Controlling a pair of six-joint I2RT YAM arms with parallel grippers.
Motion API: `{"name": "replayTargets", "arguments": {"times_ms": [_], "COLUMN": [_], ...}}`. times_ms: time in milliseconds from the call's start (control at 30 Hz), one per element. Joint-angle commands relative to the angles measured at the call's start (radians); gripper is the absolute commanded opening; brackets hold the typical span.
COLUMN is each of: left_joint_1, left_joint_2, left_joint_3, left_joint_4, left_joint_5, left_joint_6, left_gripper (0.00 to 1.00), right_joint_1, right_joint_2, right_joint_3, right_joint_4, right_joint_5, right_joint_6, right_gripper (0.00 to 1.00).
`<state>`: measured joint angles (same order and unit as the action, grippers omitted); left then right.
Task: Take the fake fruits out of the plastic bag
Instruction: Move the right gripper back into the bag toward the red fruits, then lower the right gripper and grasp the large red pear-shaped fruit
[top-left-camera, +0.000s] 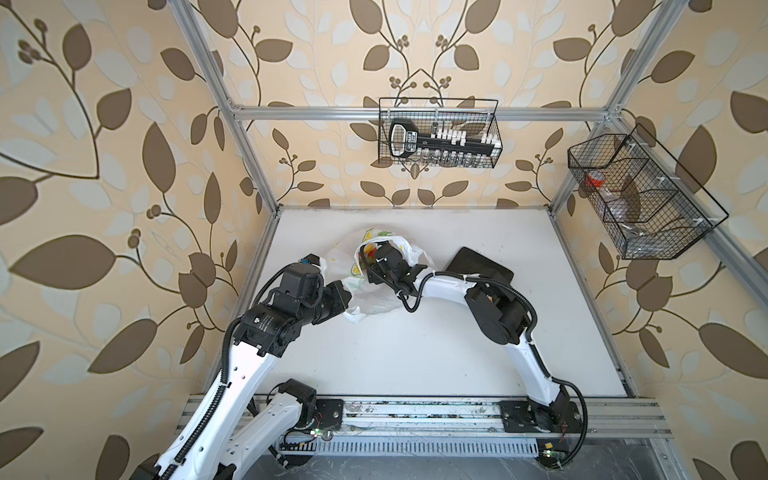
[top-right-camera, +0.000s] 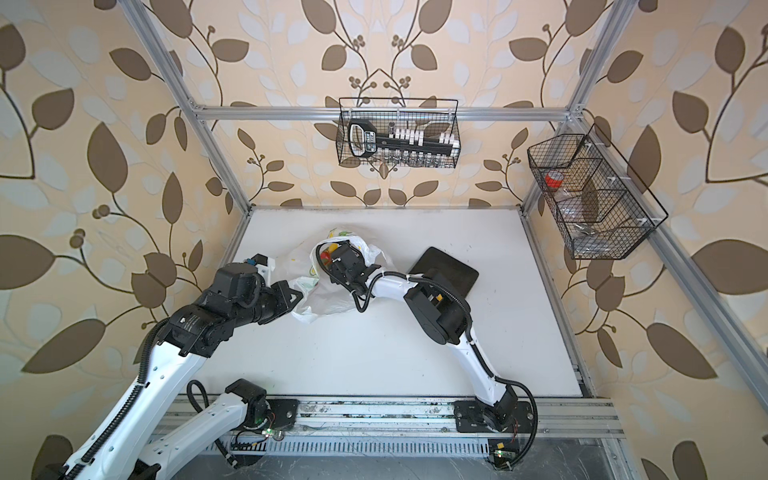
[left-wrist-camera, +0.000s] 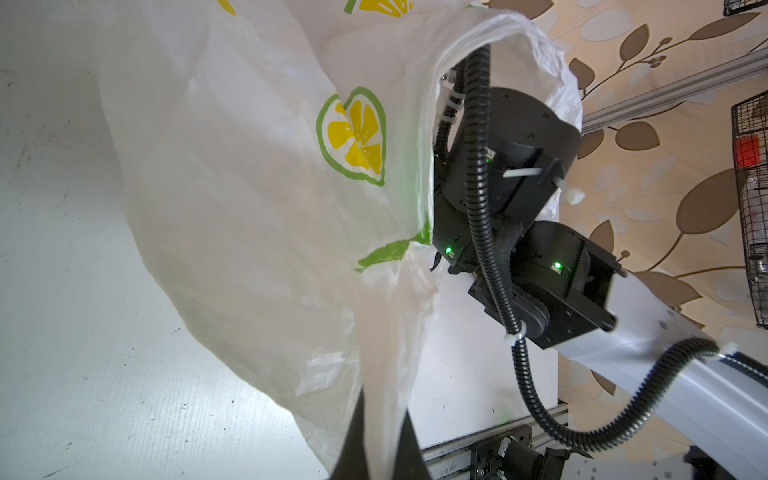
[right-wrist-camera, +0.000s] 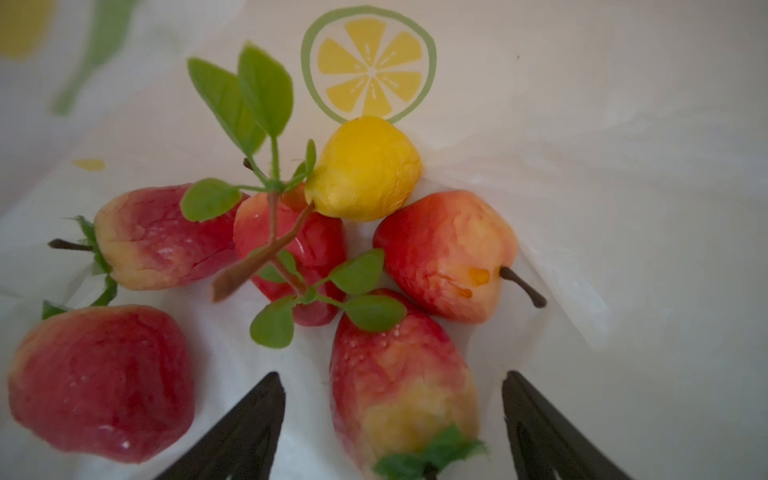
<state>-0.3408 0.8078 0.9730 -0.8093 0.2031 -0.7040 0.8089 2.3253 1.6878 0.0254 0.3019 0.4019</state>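
Observation:
The red-yellow strawberry lies below, lined up between the open fingers, so my right gripper should next lower them past both its clear sides and close on its middle (right-wrist-camera: 406, 388).
The plastic bag (top-left-camera: 376, 301) (top-right-camera: 328, 301) lies crumpled at the middle of the white table, white film printed with lemon slices. My left gripper (left-wrist-camera: 382, 440) (top-left-camera: 347, 296) is shut on a bunched strip of the bag's edge. My right gripper (right-wrist-camera: 391, 374) is inside the bag, open; in both top views its fingers are hidden by the film. Several fake fruits lie on the bag's floor. A red-yellow strawberry (right-wrist-camera: 399, 382) sits between the open jaws, touching neither. Beyond it are a yellow lemon (right-wrist-camera: 365, 170), a peach (right-wrist-camera: 446, 253), another strawberry (right-wrist-camera: 99, 382) and a leafy sprig (right-wrist-camera: 257, 95).
A dark rectangular tray (top-left-camera: 467, 259) (top-right-camera: 436, 259) lies on the table just right of the bag, partly under my right arm. Two black wire baskets (top-left-camera: 440, 133) (top-left-camera: 640, 195) hang on the back and right frame bars. A metal rail (top-left-camera: 415, 411) runs along the table's front edge.

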Motion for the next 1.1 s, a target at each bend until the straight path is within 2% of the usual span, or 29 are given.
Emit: {"name": "replayTargets", "arguments": {"times_ms": [0,300,567,667,733,900,1067], "left_joint_1": [-0.006,-0.006,-0.006,-0.006,-0.006,-0.006,-0.006], "left_joint_2": [0.0,0.005,0.006,0.01,0.01,0.01,-0.006], "left_joint_3": [0.045,0.047,0.041,0.037,0.034,0.03,0.011], "left_joint_4": [-0.009,-0.01,-0.005,-0.005,-0.004,0.013,0.043], "left_joint_5": [0.019,0.014,0.006,-0.003,-0.011,-0.019,-0.033], "left_joint_6": [0.029,0.026,0.024,0.015,0.008,-0.003,-0.018], "left_gripper": [0.0,0.0,0.0,0.0,0.0,0.0,0.0], "right_joint_1": [-0.004,-0.005,-0.002,0.001,0.005,0.022,0.026], "right_joint_2": [0.049,0.112,0.101,0.077,0.056,-0.015,-0.131], "right_joint_3": [0.054,0.105,0.1,0.098,0.092,0.033,-0.108], "right_joint_4": [-0.017,-0.038,-0.042,-0.041,-0.04,-0.029,0.007], "right_joint_5": [-0.012,-0.031,-0.043,-0.05,-0.052,-0.079,-0.142], "right_joint_6": [0.016,0.01,-0.009,-0.021,-0.029,-0.043,-0.046], "right_gripper": [0.81,0.73,0.56,0.46,0.43,0.42,0.4]}}
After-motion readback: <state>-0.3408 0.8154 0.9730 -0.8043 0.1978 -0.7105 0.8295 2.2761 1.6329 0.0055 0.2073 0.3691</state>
